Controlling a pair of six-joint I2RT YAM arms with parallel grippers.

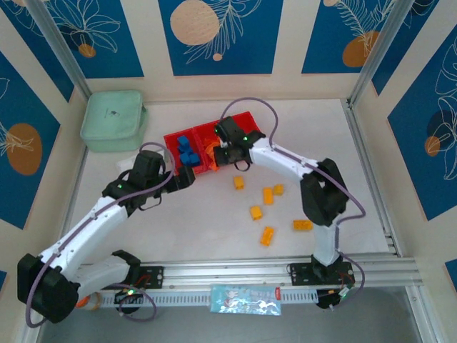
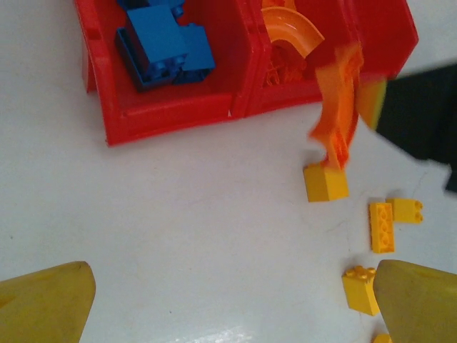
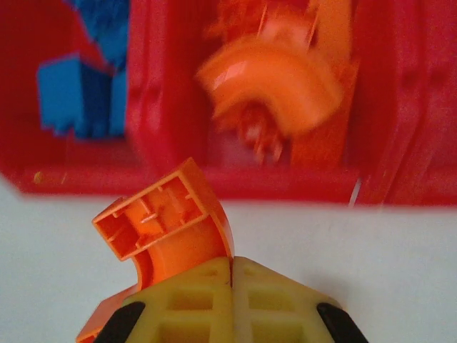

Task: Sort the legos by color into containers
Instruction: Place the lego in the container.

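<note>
My right gripper should next carry the orange arch lego (image 3: 168, 221) outward over the near side of the tray's middle section and let go of it in the middle section (image 3: 278, 93), because that holds the orange pieces.
The red tray of containers (image 1: 171, 138) lies at the back middle of the table. Its left compartment holds blue legos (image 1: 186, 151), its middle one orange arches (image 2: 289, 32). My right gripper (image 3: 232, 266) is shut on an orange arch lego (image 3: 168, 221) and holds it off the table, just in front of the middle compartment's near wall (image 3: 285, 182). The same arch (image 2: 335, 107) hangs above bare table. My left gripper (image 2: 228, 307) is open over bare table near the tray's front, nothing between its yellow fingers (image 2: 43, 304). Several yellow legos (image 1: 255, 212) lie scattered right of centre.
A mint green pouch (image 1: 113, 120) sits at the back left. A patterned packet (image 1: 245, 299) lies on the rail at the near edge. Walls close in the table on three sides. Both arms reach toward the tray, close to each other.
</note>
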